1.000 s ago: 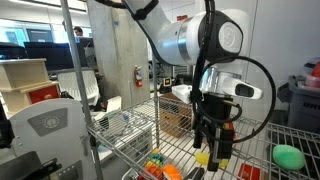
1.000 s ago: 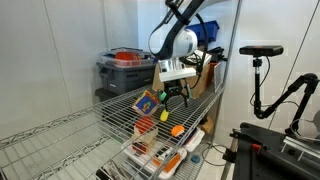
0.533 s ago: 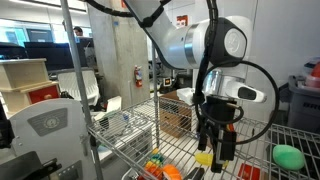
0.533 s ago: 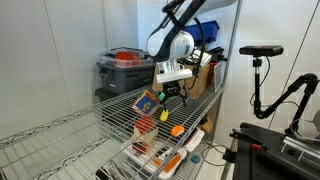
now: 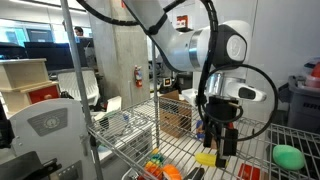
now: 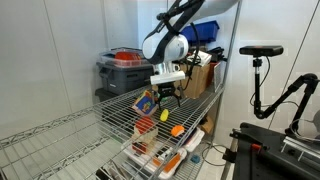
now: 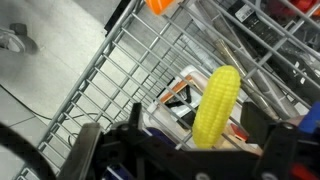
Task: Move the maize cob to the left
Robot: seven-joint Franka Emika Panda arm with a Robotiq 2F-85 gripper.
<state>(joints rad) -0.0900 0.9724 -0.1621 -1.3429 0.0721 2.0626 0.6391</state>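
The gripper moves down around the yellow maize cob (image 5: 205,158) (image 7: 213,112) next and closes on its sides, as the cob is below the open fingers, one dark finger to each side.
The maize cob (image 7: 217,105), bright yellow, lies on the wire shelf (image 7: 110,70). In the wrist view it sits between my gripper's (image 7: 196,120) open jaws, one dark finger on each side and neither pressing on it. In an exterior view the gripper (image 5: 216,140) hangs just above the shelf with the cob (image 5: 207,158) showing yellow below its fingertips. In an exterior view the gripper (image 6: 165,98) stands over the cob (image 6: 164,114), next to a multicoloured toy (image 6: 146,102).
A green rounded blob (image 5: 288,156) and orange-and-green toy vegetables (image 5: 155,165) lie on the shelf. An orange toy (image 6: 178,130) lies near the shelf's front edge. A grey bin (image 6: 122,72) stands at the back. A camera tripod (image 6: 258,62) stands beside the rack.
The gripper has come down a little and shifted sideways over the cob, still open. The cob has not moved.
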